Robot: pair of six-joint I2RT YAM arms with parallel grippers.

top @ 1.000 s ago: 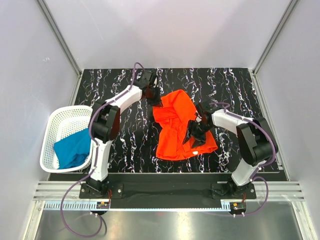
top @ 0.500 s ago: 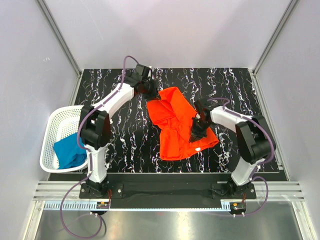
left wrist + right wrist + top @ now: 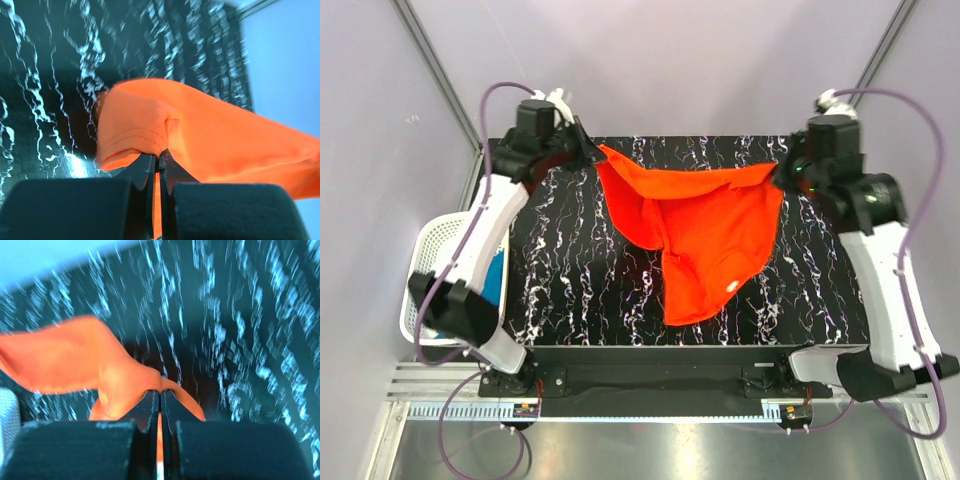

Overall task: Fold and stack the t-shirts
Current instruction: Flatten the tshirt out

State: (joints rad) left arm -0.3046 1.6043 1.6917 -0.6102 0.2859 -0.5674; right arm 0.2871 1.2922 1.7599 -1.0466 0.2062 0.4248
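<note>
The shirt still hangs in slack folds, so next my left gripper moves outward, away from the right gripper, then down to release the shirt's corner on the table's far side.
An orange-red t-shirt hangs stretched between both arms high above the black marbled table. My left gripper is shut on its left upper corner, where the cloth bunches over the fingertips. My right gripper is shut on the right upper corner, with orange cloth pinched at its tips. The shirt's lower part droops toward the table's front. A strip of a teal blue t-shirt shows in the basket, mostly hidden behind the left arm.
A white mesh basket stands on the table at its left front corner, partly covered by the left arm. Grey enclosure walls with metal posts close the back and sides. The arms' bases sit on the front rail.
Both arms have risen and spread apart, lifting the orange-red t-shirt off the table and pulling it wide. The right gripper shut on the shirt's corner during this time.
</note>
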